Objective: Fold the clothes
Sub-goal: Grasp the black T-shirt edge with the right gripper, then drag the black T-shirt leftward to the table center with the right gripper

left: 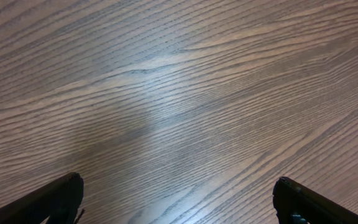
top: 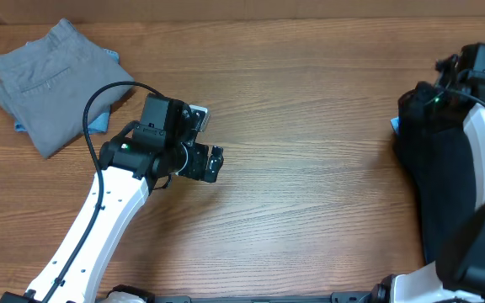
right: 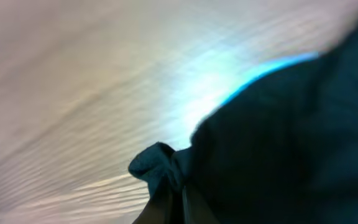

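My right gripper will lift next and sweep the fold of the black T-shirt (top: 432, 181) toward my left gripper. Then it will open there.
The black T-shirt (top: 432, 181) lies bunched at the right edge of the table, partly under my right arm. My right gripper (top: 413, 103) is at its far end and is shut on a fold of the black T-shirt (right: 278, 143), pinched between the fingers (right: 180, 200). A light-blue sliver (top: 394, 124) shows at the shirt's left edge, also in the right wrist view (right: 272, 65). My left gripper (top: 214, 164) is open and empty over bare wood left of centre; its fingers (left: 178, 183) are spread wide. Folded grey trousers (top: 45, 80) lie at the far left.
A light-blue cloth (top: 98, 123) sticks out from under the trousers. The wooden table (top: 310, 126) runs between the two arms. The left arm's cable (top: 99, 97) loops above the trousers' edge.
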Controlling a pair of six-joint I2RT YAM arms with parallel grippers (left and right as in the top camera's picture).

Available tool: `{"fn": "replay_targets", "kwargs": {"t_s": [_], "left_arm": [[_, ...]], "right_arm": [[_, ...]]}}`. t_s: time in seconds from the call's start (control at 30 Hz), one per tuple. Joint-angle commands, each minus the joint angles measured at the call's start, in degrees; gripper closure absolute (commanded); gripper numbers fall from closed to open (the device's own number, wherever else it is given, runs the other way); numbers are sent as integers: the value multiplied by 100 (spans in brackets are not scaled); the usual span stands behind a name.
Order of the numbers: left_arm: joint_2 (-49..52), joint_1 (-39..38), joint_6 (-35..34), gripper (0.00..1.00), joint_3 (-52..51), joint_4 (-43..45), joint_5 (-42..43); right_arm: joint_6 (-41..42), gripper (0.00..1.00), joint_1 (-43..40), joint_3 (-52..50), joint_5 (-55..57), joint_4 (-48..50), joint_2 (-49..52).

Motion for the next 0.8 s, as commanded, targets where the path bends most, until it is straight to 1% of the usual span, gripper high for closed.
{"fn": "replay_targets", "kwargs": {"t_s": [0.0, 0.07, 0.13, 0.27, 0.43, 0.53, 0.6, 0.63, 0.67, 0.7, 0.73, 0.77], "left_arm": [[20, -13, 114, 0, 133, 15, -26], [20, -13, 114, 0, 133, 13, -26], [17, -11, 114, 0, 133, 11, -26], [13, 74, 35, 0, 321, -186, -26], [13, 393, -28, 0, 1224, -955, -37], [13, 673, 7, 0, 1965, -1495, -131], [13, 863, 7, 0, 2430, -1801, -256], [13, 955, 7, 0, 2643, -1923, -317], [13, 1056, 7, 0, 2868, -2039, -363], [13, 1141, 33, 0, 3067, -2127, -374], [13, 1222, 74, 0, 3270, -2208, -369], [13, 1266, 114, 0, 3394, -2247, -372]], "right_arm": [[-142, 96, 15, 796, -962, 48, -566], [232, 96, 26, 1060, -986, 22, -643], [402, 96, 107, 1252, -1224, -9, -662], [811, 96, 546, 1427, -1768, 52, -660], [1176, 96, 1784, 1427, -1725, 334, -654], [1486, 96, 2837, 1427, -1355, 562, -640], [1624, 92, 3495, 1427, -1084, 649, -629], [1670, 83, 3862, 1427, -933, 693, -621], [1681, 65, 4153, 1427, -774, 706, -621], [1683, 35, 4496, 1427, -452, 695, -621], [1683, 22, 4745, 1429, -114, 675, -629], [1687, 14, 4927, 1443, 223, 643, -651]]}}
